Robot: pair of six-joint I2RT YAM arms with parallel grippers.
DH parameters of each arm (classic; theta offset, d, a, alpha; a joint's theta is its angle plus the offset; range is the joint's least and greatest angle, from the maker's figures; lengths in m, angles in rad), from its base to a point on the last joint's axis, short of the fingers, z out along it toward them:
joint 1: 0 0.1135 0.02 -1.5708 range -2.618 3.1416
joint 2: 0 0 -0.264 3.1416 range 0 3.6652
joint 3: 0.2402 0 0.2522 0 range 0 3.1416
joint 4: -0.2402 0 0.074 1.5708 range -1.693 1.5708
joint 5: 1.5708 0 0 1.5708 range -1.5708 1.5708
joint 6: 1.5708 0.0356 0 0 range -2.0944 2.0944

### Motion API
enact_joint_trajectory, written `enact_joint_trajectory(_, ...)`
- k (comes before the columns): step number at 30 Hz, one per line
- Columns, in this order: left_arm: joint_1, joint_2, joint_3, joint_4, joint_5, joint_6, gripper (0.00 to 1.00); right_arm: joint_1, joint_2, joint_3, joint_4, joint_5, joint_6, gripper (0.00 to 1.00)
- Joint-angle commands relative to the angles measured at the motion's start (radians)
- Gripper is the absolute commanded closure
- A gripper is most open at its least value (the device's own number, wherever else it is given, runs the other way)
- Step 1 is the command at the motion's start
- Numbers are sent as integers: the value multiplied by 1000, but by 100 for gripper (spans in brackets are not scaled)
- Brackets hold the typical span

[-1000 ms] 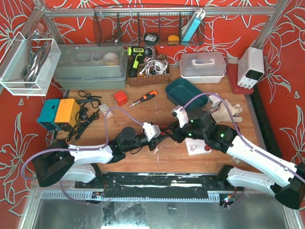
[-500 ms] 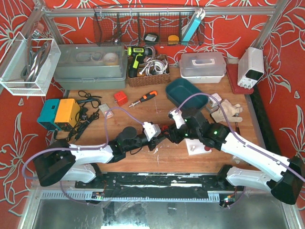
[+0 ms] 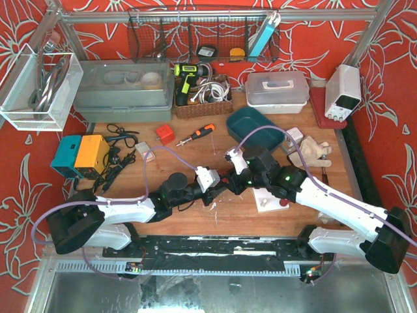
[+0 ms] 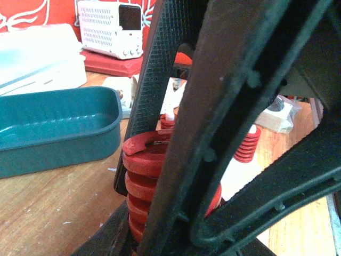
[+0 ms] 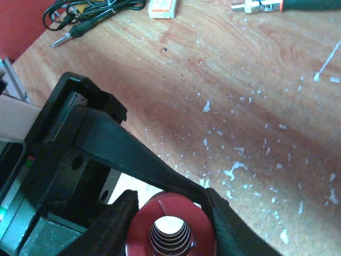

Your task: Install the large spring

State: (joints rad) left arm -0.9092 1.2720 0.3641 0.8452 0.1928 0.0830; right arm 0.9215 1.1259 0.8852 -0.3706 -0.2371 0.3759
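The white base's near post stands empty, so I need to shift my right gripper to the right in the top view, then down over that post to release the spring.
The large red spring (image 4: 146, 170) is a thick coil held between both grippers above the middle of the table. My left gripper (image 3: 218, 182) is shut on its lower coils (image 4: 160, 213). My right gripper (image 3: 233, 181) meets it from the right. In the right wrist view I look down the spring's bore (image 5: 170, 229), and my right gripper (image 5: 168, 213) has a finger pressed against each side. One left finger (image 5: 133, 154) crosses just above the spring. A white base (image 3: 267, 202) with posts lies to the right, and it carries more red springs (image 4: 246, 145).
A teal tray (image 3: 255, 127) lies just behind the grippers. An orange-handled screwdriver (image 3: 195, 135) and a small red box (image 3: 164, 134) lie at the back left. Gloves (image 3: 311, 153) lie to the right, and a soldering station (image 3: 81, 155) with cables is at the left.
My right arm has shifted slightly left, its gripper staying up against the left gripper. The left arm has stayed in place.
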Motion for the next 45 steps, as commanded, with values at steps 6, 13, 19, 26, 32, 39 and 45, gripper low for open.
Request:
enact_joint_trajectory(6,-6,-25,7,60,6,-8,69,-5,-39,-3,6,76,-31,100)
enact_joint_trajectory(13,-5,-71,-37,12,-181,-77,18,-5,-175,-70,-60,289,-45,100)
enact_joint_trajectory(19,-5,-118,-37,-138,-443,-166,0,-6,-296,-120,-229,470,11,100)
enact_joint_trajectory(26,11,-122,-81,-92,-541,-207,0,-5,-417,-205,-367,500,141,100)
enact_joint_trajectory(32,41,-123,-81,-147,-498,-196,0,-2,-455,-244,-431,457,257,100)
enact_joint_trajectory(39,41,-113,-86,-133,-458,-188,0,0,-443,-273,-386,419,268,100)
enact_joint_trajectory(45,41,-123,-85,-145,-461,-189,0,2,-412,-290,-387,441,257,100)
